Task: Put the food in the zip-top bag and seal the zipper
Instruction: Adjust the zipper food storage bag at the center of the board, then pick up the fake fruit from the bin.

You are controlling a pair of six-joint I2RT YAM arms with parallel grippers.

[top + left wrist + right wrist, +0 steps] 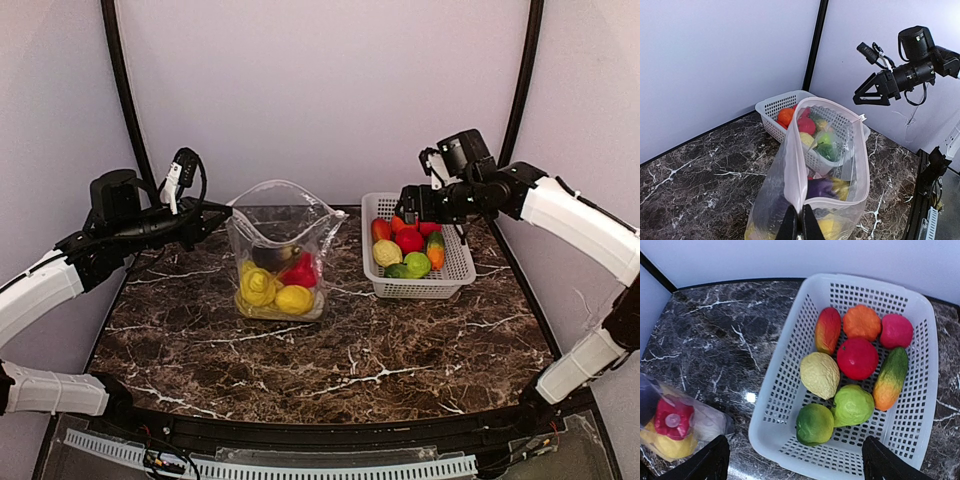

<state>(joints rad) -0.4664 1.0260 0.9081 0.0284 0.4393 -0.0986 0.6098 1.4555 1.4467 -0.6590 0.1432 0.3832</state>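
Observation:
My right gripper moves down open into the white basket point(785, 405) and over the light green food point(854, 404) next. That food lies below the gripper, beside the dark green one.
The zip-top bag point(281, 232) stands open on the marble table, with yellow point(258, 286), red point(301, 272) and dark purple food inside. My left gripper point(222, 213) is shut on the bag's left mouth corner, pinching the pinkish zipper point(865, 165) between its fingertips point(790, 226). My right gripper point(412, 206) is open and empty, hovering above the white basket point(785, 405). Several foods lie in the basket: a dark green one point(814, 424), a light green one point(853, 405), a pale yellow one point(820, 375) and a red one point(857, 358).
The basket point(458, 272) stands right of the bag, near the table's back right edge. White walls and black frame poles close in the back and sides. The bag's lower part shows at the left edge of the right wrist view point(710, 422).

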